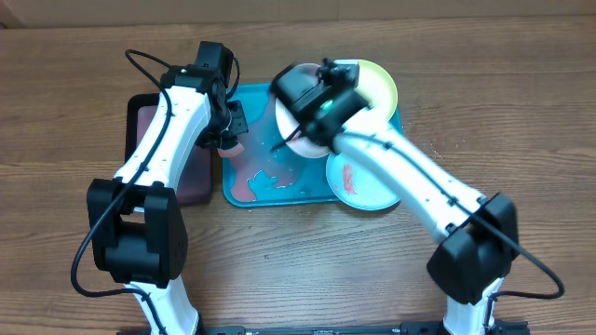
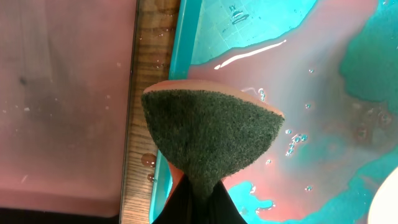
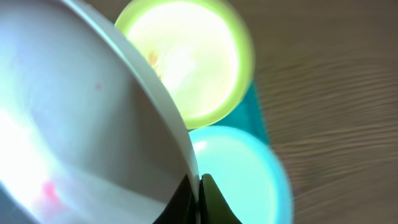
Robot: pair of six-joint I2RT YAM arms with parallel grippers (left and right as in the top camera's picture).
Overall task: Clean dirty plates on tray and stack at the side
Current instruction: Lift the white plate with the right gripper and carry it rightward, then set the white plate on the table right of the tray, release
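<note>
I will swing my right gripper right in the overhead view, then lower and release the plate on the clear wood (image 3: 351,62) below, beside the tray.
My right gripper (image 3: 198,202) is shut on the rim of the white plate (image 3: 81,118) and holds it tilted above the turquoise tray (image 1: 321,194); the plate also shows in the overhead view (image 1: 300,138). The yellow-green plate (image 1: 380,84) lies at the tray's back right and shows in the right wrist view (image 3: 186,62). The pale aqua plate (image 1: 358,186), with a red smear, lies at the front right (image 3: 239,168). My left gripper (image 2: 196,199) is shut on a sponge (image 2: 208,134) with a dark green scouring face, over the tray's left rim (image 2: 186,37).
A smaller black tray with a pinkish inside (image 1: 149,121) stands left of the turquoise tray, also in the left wrist view (image 2: 62,93). Reddish liquid (image 2: 336,99) is pooled on the turquoise tray's floor. Bare wooden table (image 1: 521,112) lies around them.
</note>
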